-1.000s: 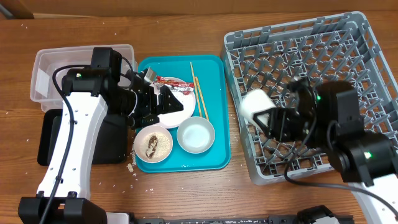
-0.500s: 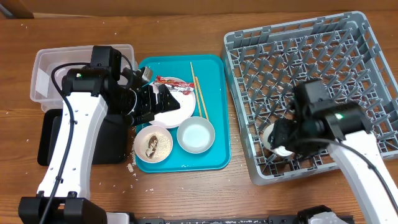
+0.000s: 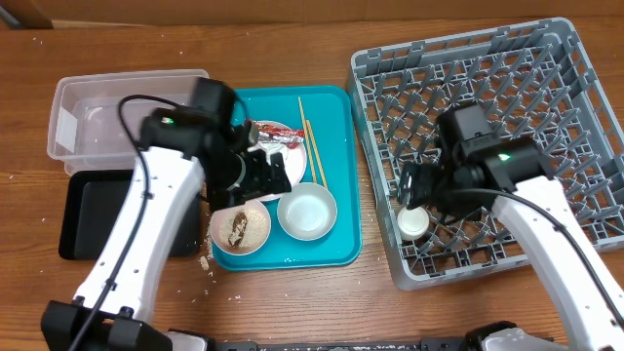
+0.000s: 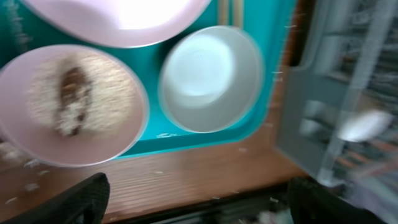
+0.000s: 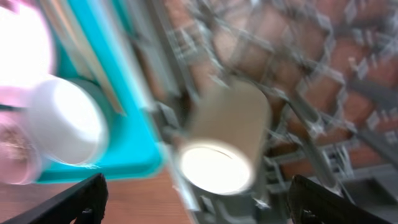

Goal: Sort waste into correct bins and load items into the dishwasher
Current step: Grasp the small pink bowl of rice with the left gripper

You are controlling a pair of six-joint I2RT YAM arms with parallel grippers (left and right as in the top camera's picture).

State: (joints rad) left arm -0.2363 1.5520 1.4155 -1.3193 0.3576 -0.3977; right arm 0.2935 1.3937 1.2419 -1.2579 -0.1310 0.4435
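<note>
The left gripper will go down toward the pink dish next, onto the dish's rim on that gripper's side (image 3: 269,223) (image 4: 146,104).
The tiny white cup (image 3: 413,222) lies in the front left part of the grey dish rack (image 3: 507,88); it also shows in the right wrist view (image 5: 227,140). My right gripper (image 3: 421,187) is open and empty just above it, fingers wide (image 5: 208,202). My left gripper (image 3: 265,174) is open and empty (image 4: 202,205) over the teal tray, above the pink dish (image 3: 240,229) with rice and brown scraps (image 4: 74,102) and the whitish bowl (image 3: 306,212). The large plate (image 3: 283,180) is partly hidden by the arm. The red-and-white wrapper (image 3: 268,131) lies on it. Two chopsticks (image 3: 310,146) lie beside it.
The teal tray (image 3: 336,117) holds the dishes. The clear tub (image 3: 117,107) stands at the back left, and the black tray (image 3: 93,210) is in front of it. Rice grains (image 3: 207,263) lie on the wood by the tray's front left corner.
My right gripper carried the cup down into the rack, let go and drew back. My left arm moved down a little over the tray.
</note>
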